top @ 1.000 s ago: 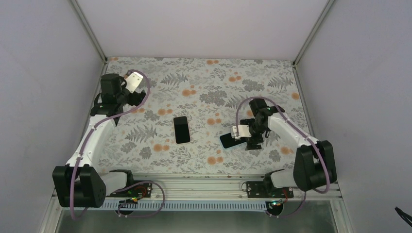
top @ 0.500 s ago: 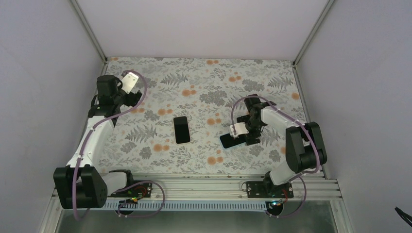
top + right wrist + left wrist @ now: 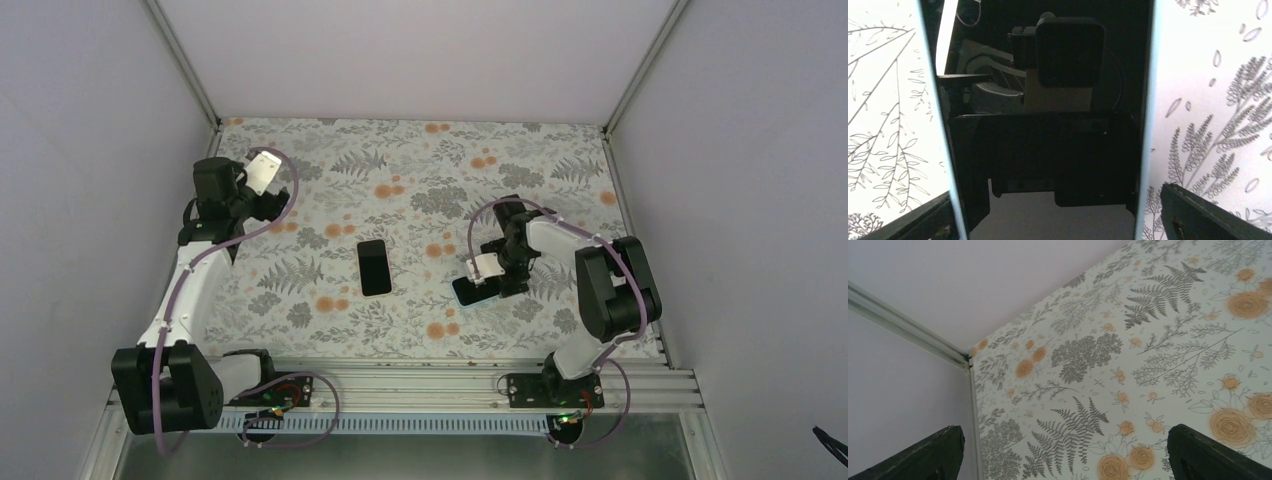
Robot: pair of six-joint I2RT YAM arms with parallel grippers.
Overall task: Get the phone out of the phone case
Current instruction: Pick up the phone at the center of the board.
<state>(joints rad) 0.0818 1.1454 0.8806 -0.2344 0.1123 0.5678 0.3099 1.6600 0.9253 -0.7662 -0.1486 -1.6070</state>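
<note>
Next, my left gripper moves and turns to the right in the top view, onto the phone's blue-rimmed loose end (image 3: pixel 461 292), which my right gripper leaves uncovered.
A phone with a glossy black screen and a light-blue rim (image 3: pixel 465 292) lies flat on the floral table at right of centre. It fills the right wrist view (image 3: pixel 1048 125), its screen mirroring the camera. My right gripper (image 3: pixel 495 284) hangs low over it, open, one finger (image 3: pixel 1208 215) beside each long edge (image 3: pixel 1058 220); I cannot tell whether they touch it. A flat black phone-shaped slab (image 3: pixel 375 267) lies alone at the table's centre. My left gripper (image 3: pixel 268 200) is open and empty (image 3: pixel 1063 460), far off at the back left.
The floral table (image 3: pixel 420 170) is enclosed by pale walls on three sides. A metal corner post (image 3: pixel 908 325) stands close to the left gripper. The arm bases sit on the rail (image 3: pixel 400 385) at the near edge.
The right arm's elbow has swung in and up while its gripper shifted slightly left over the blue-rimmed phone. The left gripper drew a little left toward the wall. Both flat objects stayed put.
</note>
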